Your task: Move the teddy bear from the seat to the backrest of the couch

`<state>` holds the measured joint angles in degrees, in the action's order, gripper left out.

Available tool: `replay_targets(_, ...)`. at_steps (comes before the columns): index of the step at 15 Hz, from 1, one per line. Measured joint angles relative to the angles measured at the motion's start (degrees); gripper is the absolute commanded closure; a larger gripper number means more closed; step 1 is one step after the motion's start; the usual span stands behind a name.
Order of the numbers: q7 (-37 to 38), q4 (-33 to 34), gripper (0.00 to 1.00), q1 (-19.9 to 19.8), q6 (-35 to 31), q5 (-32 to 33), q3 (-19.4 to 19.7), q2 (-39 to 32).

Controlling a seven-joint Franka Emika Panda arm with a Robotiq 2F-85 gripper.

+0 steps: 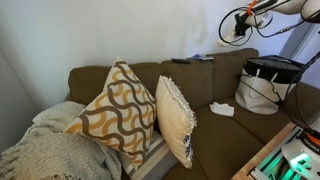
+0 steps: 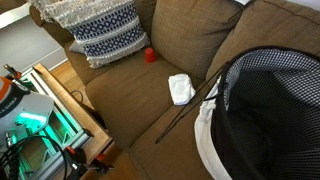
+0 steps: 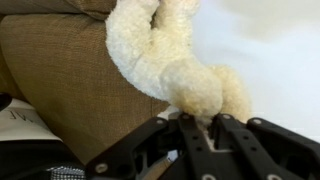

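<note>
My gripper needs to shift the teddy bear along the wall next, toward the dark flat things on the backrest's top [image 1: 193, 60]. Then it needs to go down there.
In the wrist view my gripper [image 3: 197, 125] is shut on the cream-beige teddy bear [image 3: 160, 55]. The bear hangs in the jaws in front of a white wall, next to the olive-brown backrest [image 3: 70, 70]. In an exterior view my arm and gripper [image 1: 243, 22] are high at the right, above the backrest [image 1: 200, 80] of the couch; the bear can be made out there, hanging from the gripper. The seat [image 1: 230, 135] also shows in an exterior view [image 2: 140, 105], with no bear on it.
A flat white folded cloth [image 1: 221, 109] [image 2: 181, 88] lies on the seat. A black-and-white basket [image 1: 265, 85] [image 2: 265, 110] stands at the couch's end. A wavy-patterned pillow [image 1: 118, 110], a cream pillow [image 1: 175, 118] and a blanket [image 1: 50, 150] fill the other end. A small red object [image 2: 149, 55] sits by the backrest.
</note>
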<state>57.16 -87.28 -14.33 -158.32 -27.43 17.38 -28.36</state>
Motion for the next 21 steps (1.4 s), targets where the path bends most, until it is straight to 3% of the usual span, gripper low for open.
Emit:
replay_targets(2,1.1,1.7,0.83,0.1,0.1,0.0,0.2,-1.5)
replay_targets(3,1.2,1.9,0.96,0.1,0.1,0.0,0.2,-1.6)
replay_targets(8,1.3,3.6,0.96,-1.0,-0.5,-0.2,-2.8,-3.7)
replay_targets(12,2.2,11.5,0.96,0.7,-8.4,0.6,-5.7,-15.0)
replay_targets(14,3.8,16.9,0.96,2.0,-13.9,0.7,-5.8,-21.3)
replay_targets(17,6.1,25.2,0.96,3.1,-16.7,0.7,-5.2,-28.9)
replay_targets(18,7.2,27.9,0.67,3.5,-16.7,1.0,-4.4,-31.1)
replay_targets(21,11.6,35.7,0.44,4.6,-13.3,2.2,-0.5,-36.9)
